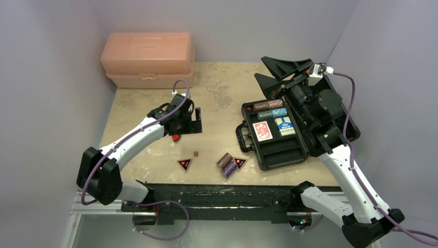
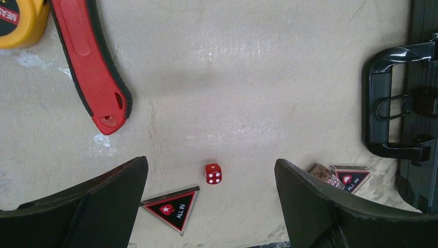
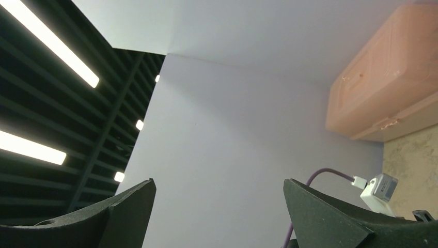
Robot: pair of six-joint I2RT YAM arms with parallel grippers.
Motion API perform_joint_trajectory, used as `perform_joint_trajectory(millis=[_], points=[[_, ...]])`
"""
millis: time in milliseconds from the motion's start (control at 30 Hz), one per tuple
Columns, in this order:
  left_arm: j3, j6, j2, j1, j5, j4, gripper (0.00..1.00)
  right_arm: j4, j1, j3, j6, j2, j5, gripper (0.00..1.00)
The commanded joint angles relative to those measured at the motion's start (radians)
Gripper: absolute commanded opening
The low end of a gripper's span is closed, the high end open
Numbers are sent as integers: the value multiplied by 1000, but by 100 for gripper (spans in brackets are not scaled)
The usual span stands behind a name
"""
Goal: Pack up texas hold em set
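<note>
My left gripper should next lower and draw back until its fingers straddle the red die (image 1: pixel 196 153) (image 2: pixel 213 173), since that die lies below it and nearer my base.
The open black case (image 1: pixel 279 150) lies at the right and holds two chip stacks (image 1: pixel 269 108), a red card deck (image 1: pixel 262 130) and a blue card deck (image 1: pixel 284 125). On the table in front lie a red die (image 1: pixel 196 153), a triangular token (image 1: pixel 184 164), loose chip stacks (image 1: pixel 226 164) and a second token (image 1: pixel 239 163). My left gripper (image 1: pixel 192 126) is open and empty above the table. In the left wrist view the left gripper (image 2: pixel 210 161) has the die (image 2: pixel 213 173) and a token (image 2: pixel 173 207) between its fingers, well below them. My right gripper (image 1: pixel 260 67) is open, empty and raised over the case's far end, pointing at the wall in the right wrist view (image 3: pixel 219 181).
A large peach plastic box (image 1: pixel 149 59) stands at the back left. A red folding knife (image 2: pixel 88 62) and a yellow tape measure (image 2: pixel 18 20) lie under my left arm. The case handle (image 2: pixel 385 98) faces the loose pieces. Grey walls close in the table.
</note>
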Motion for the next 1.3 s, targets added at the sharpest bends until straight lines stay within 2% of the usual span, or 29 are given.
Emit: perform_joint_trajectory(millis=[0,400,733,933,1267], points=[[7,-31,20,-40,-35,-14,93,91,4,-22,29,1,-1,99],[-37,-51,60,-69,-36,-10,93,58,4,19,-8,8,54,99],[-73,-68,105,-91,-17,27,91,107,6,-3,-12,22,53,99],[-77,-68,136,-99,-9,40,88,90,6,5,-18,21,70,99],[-109,-84,138,-132,3,27,77,99,8,7,-23,24,64,99]])
